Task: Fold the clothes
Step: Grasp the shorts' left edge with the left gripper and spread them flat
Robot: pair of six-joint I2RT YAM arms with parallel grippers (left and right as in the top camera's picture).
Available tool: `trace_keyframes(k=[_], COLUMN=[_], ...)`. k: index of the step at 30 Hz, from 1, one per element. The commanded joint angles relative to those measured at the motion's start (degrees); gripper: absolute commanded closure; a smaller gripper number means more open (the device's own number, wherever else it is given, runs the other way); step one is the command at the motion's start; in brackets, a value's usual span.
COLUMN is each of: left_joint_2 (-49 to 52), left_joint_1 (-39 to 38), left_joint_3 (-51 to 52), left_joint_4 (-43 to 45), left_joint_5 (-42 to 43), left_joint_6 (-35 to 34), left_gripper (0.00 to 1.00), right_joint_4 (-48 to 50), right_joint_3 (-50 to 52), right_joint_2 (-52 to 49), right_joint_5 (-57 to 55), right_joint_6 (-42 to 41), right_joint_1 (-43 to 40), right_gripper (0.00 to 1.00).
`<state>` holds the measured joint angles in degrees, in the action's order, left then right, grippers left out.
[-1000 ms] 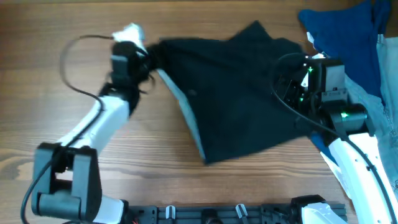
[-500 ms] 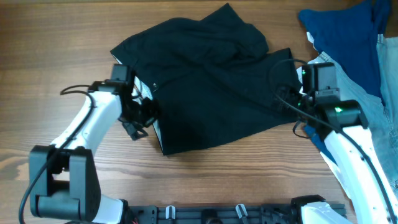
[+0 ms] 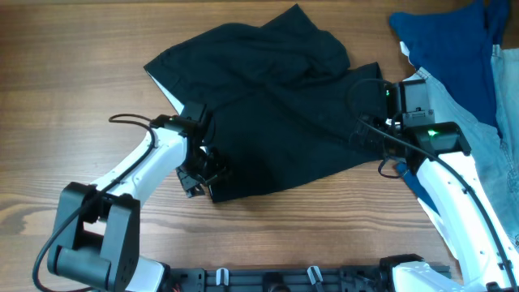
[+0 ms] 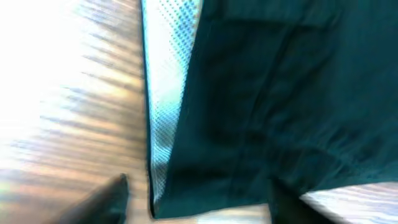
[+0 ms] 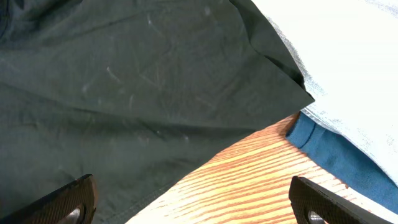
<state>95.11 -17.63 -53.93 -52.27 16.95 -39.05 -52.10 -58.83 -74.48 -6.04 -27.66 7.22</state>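
Observation:
The shorts' near hem (image 3: 371, 163) (image 5: 270, 117) is below the parted fingers of my open right gripper, so the gripper needs to go down onto that hem next, beside the shorts' corner by the denim.
The black shorts (image 3: 276, 122) lie spread and rumpled across the middle of the table. My left gripper (image 3: 207, 174) hovers at their near-left corner. In the left wrist view that corner (image 4: 280, 93), with its white mesh lining (image 4: 165, 93) showing, lies flat between the parted fingers of the left gripper (image 4: 198, 186), which is open. My right gripper (image 3: 371, 130) hangs over the shorts' right edge. The right wrist view shows that gripper (image 5: 191, 186) wide open above the hem of the shorts (image 5: 124, 81) and bare wood, holding nothing.
A royal-blue cloth (image 3: 446, 49) and a light-blue denim garment (image 3: 503, 113) are piled at the back right, touching the shorts' right corner. Both show in the right wrist view: denim (image 5: 348, 50), blue cloth (image 5: 336, 158). Wooden table (image 3: 65, 97) extends to the left.
The left gripper let go of the shorts' waistband at the far left, opened, and swung down to their near-left corner. The shorts now lie spread further left. The right arm shifted slightly.

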Motion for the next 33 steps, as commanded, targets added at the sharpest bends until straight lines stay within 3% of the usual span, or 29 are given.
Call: trace_keyframes(k=[1,3,4,6,9,11,15,21,26,29,31,33], left_joint_2=[0.72,0.72,0.72,0.7,0.13,-2.21,-8.22,-11.1,-11.1,-11.1,-11.1,-11.1], left_joint_1=[-0.28,-0.28,-0.28,-0.28,1.64,8.26,22.43,24.02,24.02,24.02,24.02,24.02], left_joint_3=[2.84,3.98,4.2,4.2,3.52,2.54,2.51,2.54,2.54,2.54,2.54,2.54], left_joint_4=[4.35,4.96,4.87,4.72,0.26,-5.75,-16.85,-17.55,-17.86,-17.84,-17.86,-17.86], left_joint_5=[3.67,3.85,4.37,6.32,5.35,0.09,0.35,-3.61,-7.63,-7.65,-7.65,-7.67], left_joint_6=[-0.72,-0.9,-0.87,-0.81,3.58,5.05,7.52,9.05,9.01,9.03,9.03,9.03], left_gripper=[0.6,0.57,0.61,0.96,0.96,0.96,0.96,0.96,0.96,0.96,0.96,0.96], right_joint_4=[-0.48,-0.94,-1.14,-1.07,-1.66,-2.19,-5.07,-12.5,-4.35,4.07,9.01,14.51], right_joint_3=[0.46,0.46,0.46,0.46,0.46,0.46,0.46,0.72,10.8,18.71,22.97,25.35], right_joint_2=[-0.11,-0.11,-0.11,-0.11,-0.11,-0.11,-0.35,-4.09,-6.01,-6.01,-6.01,-6.01], right_joint_5=[-0.13,-0.13,-0.13,-0.15,-0.83,-1.05,-2.91,0.96,8.07,14.8,15.17,15.23], right_joint_6=[-0.85,-0.85,-0.85,-0.85,-1.01,-1.01,-3.04,-6.32,-8.92,-10.29,-11.47,-11.52], right_joint_1=[-0.17,-0.17,-0.17,-0.17,-0.17,-0.17,-0.17,-0.17,-0.17,-0.17,-0.17,-0.17], right_gripper=[0.0,0.0,0.0,0.0,0.0,0.0,0.0,0.0,0.01,0.09,0.24,0.62])
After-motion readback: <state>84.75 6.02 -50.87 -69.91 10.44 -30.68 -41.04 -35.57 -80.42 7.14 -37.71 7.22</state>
